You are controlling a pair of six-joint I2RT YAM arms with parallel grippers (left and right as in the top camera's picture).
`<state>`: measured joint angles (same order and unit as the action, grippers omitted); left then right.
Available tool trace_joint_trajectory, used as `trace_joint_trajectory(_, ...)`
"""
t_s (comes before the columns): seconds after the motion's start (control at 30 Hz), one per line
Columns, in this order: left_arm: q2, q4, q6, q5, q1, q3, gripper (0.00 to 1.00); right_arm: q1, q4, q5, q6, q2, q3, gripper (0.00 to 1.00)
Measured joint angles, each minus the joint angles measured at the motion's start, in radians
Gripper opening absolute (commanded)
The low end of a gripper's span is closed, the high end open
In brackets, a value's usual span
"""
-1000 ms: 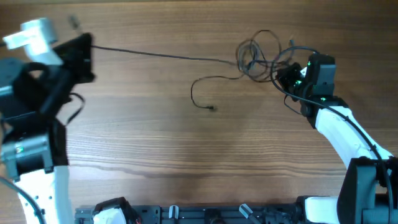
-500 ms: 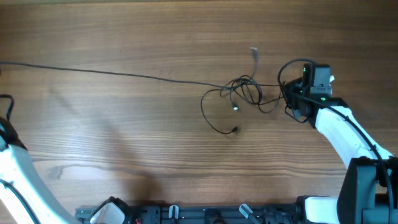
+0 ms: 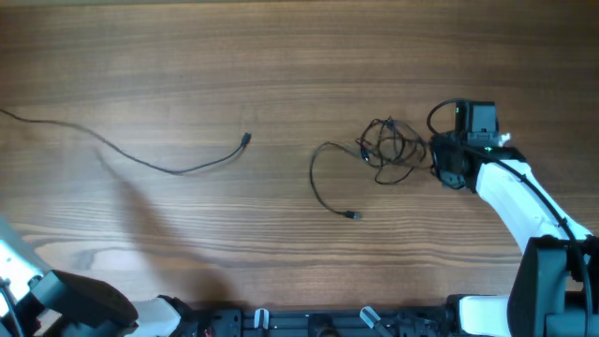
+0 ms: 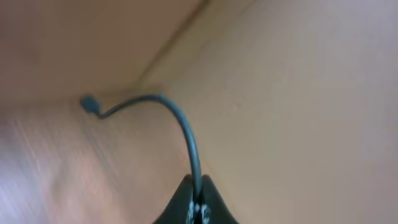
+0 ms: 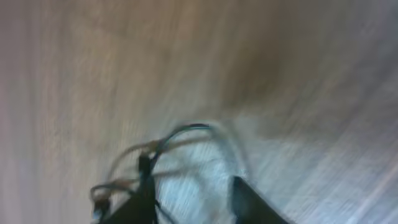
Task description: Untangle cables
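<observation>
The spot over the lone black cable near its plug [image 3: 224, 159] is clear of the bundle. I need to move my left gripper down there next, toward the right in the overhead view.
One black cable [image 3: 159, 167] lies apart on the left, running from the left edge to its plug [image 3: 245, 140]. My left gripper [image 4: 198, 208] is shut on a thin black cable [image 4: 186, 130] that arcs up to a small plug [image 4: 88, 103]; this gripper is outside the overhead view. The other cables form a small knotted bundle [image 3: 388, 150] with a loose tail ending in a plug [image 3: 354, 215]. My right gripper [image 3: 438, 161] is at the bundle's right edge. In the blurred right wrist view its fingers [image 5: 249, 202] stand apart, with cable loops [image 5: 180, 134] by the left finger.
The wooden table [image 3: 281, 56] fills the view. A dark part of the left arm [image 3: 80, 301] sits at the bottom left corner. The right arm's white link [image 3: 524, 201] runs to the lower right. A black rail [image 3: 309, 323] lines the front edge.
The long cable has slid out of the bundle and been drawn left, its plug now lying free. The bundle shifted down and right. The left arm swung out of the overhead view.
</observation>
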<state>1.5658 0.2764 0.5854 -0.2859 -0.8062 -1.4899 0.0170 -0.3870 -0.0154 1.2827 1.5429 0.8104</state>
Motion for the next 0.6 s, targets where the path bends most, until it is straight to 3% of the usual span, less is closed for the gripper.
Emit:
trace_joint_trajectory(0.03,0.01,0.062,0.0,0.0,0.027,0.0,0.04,0.0,0.011,0.023,-0.017,0.0,0.0,0.52)
trace_joint_trajectory(0.07,0.029,0.114,-0.009,-0.002,0.073,0.0,0.04,-0.001,0.021,0.047,-0.035,0.0,0.0,0.62)
trace_joint_trajectory(0.13,0.072,0.184,-0.047,0.0,0.165,-0.003,0.04,-0.011,0.022,0.088,-0.076,0.0,0.0,0.92)
trace_joint_trajectory(0.17,0.091,0.245,-0.055,0.001,0.208,-0.003,0.04,-0.021,0.022,0.103,-0.092,0.0,0.0,0.98)
trace_joint_trajectory(0.33,0.249,0.529,-0.026,0.02,0.483,-0.002,0.04,-0.108,0.026,0.14,-0.137,0.0,0.0,1.0)
trace_joint_trajectory(0.53,0.375,0.704,0.285,0.096,0.718,0.0,0.04,-0.187,0.026,0.147,-0.169,0.0,0.0,1.0)
trace_joint_trajectory(0.6,0.377,0.716,0.299,0.115,0.772,0.0,0.04,-0.187,0.026,0.146,-0.212,0.0,0.0,1.0)
